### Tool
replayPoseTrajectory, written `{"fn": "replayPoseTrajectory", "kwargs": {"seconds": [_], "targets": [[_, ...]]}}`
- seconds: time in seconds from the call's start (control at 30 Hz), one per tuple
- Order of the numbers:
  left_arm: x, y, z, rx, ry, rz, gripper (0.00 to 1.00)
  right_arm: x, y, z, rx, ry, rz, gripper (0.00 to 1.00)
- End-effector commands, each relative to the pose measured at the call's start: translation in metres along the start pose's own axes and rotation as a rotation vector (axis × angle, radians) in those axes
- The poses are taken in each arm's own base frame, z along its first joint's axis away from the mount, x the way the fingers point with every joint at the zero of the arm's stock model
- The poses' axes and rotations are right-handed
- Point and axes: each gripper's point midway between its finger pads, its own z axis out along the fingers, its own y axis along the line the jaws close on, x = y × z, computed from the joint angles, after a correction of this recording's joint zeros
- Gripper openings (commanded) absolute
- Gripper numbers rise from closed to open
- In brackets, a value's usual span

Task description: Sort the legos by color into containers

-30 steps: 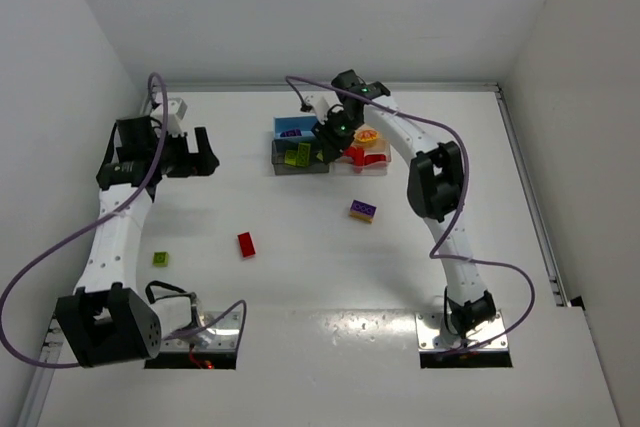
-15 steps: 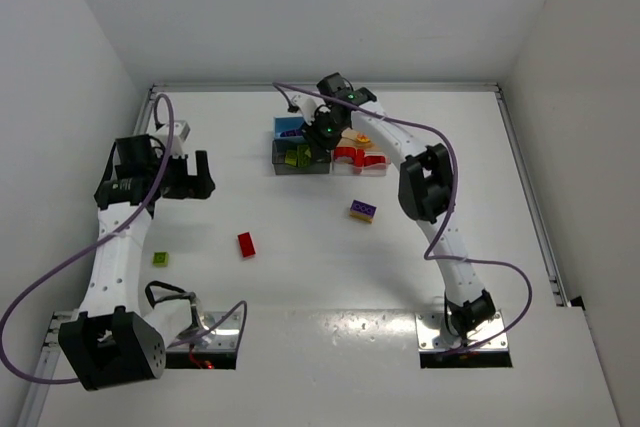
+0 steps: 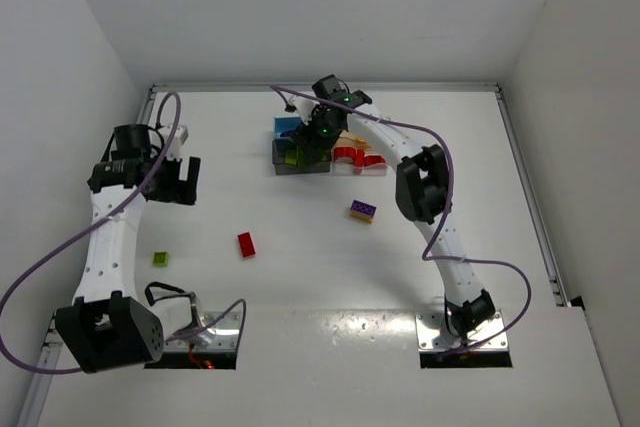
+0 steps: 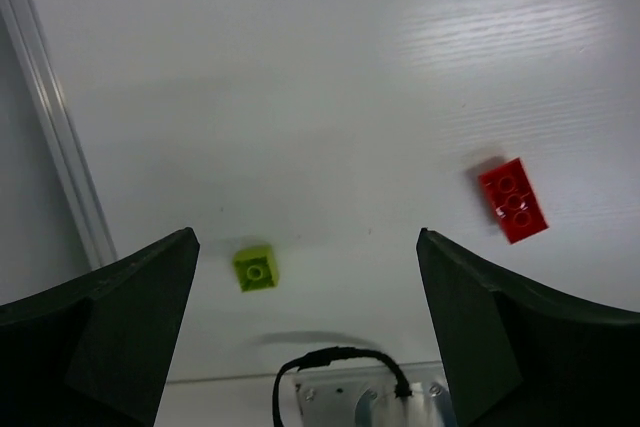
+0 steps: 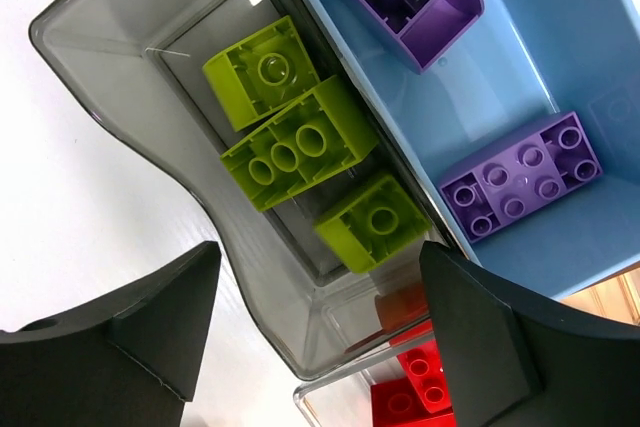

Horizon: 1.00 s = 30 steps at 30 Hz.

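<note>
My left gripper lowers and draws back onto the stray lime green lego [image 3: 160, 259] [image 4: 256, 268] next. The lego lies below it toward my base, still outside its color's grey bin.
My right gripper [image 5: 320, 337] [image 3: 312, 145] hangs open over the dark grey bin [image 5: 120, 57] of the containers [image 3: 280, 159]. Three lime green legos lie free in that bin; the nearest [image 5: 377, 220] sits below my jaws, just let go. Two purple legos [image 5: 520, 182] lie in the blue bin [image 5: 480, 77]. Red legos [image 5: 415, 387] fill the clear bin [image 3: 378, 169]. My left gripper [image 4: 305, 327] [image 3: 176, 187] is open and empty, high above the table. Below it lie a lime green lego [image 4: 255, 268] [image 3: 160, 259] and a red lego [image 4: 512, 200] [image 3: 246, 244].
A purple-and-yellow clump [image 3: 363, 210] lies on the table in front of the bins. The peach bin [image 3: 352, 137] holds yellow and orange pieces. A metal rail [image 4: 55, 147] runs along the table's left edge. A black cable [image 4: 340, 362] loops by the left arm's base plate.
My right gripper moved slightly left over the grey bin and opened; a lime lego now lies free there. My left arm swung nearer, towards the loose legos.
</note>
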Motion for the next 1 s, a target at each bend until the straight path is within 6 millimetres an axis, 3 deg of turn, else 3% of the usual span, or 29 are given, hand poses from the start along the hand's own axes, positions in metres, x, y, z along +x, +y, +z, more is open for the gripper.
{"fn": "replayPoseTrajectory", "kwargs": {"seconds": [0.0, 0.2, 0.33, 0.47, 0.73, 0.97], "targets": [[0.036, 0.024, -0.012, -0.106, 0.193, 0.045, 0.97, -0.042, -0.002, -0.036, 0.050, -0.102, -0.023, 0.81], [0.088, 0.025, -0.017, -0.098, 0.397, 0.047, 0.93, -0.052, -0.007, -0.067, 0.065, -0.139, 0.003, 0.82], [0.109, 0.025, -0.009, -0.112, 0.452, 0.018, 0.93, -0.054, -0.009, -0.083, 0.073, -0.145, 0.008, 0.84], [0.131, 0.038, 0.001, -0.155, 0.536, -0.015, 0.93, -0.060, -0.014, -0.102, 0.083, -0.174, 0.038, 0.85], [0.171, 0.044, 0.027, -0.099, 0.680, -0.139, 0.93, -0.048, -0.019, -0.112, 0.092, -0.140, 0.063, 0.85], [0.183, 0.048, 0.048, -0.055, 0.720, -0.206, 0.86, -0.037, -0.029, -0.116, 0.102, -0.125, 0.101, 0.85]]}}
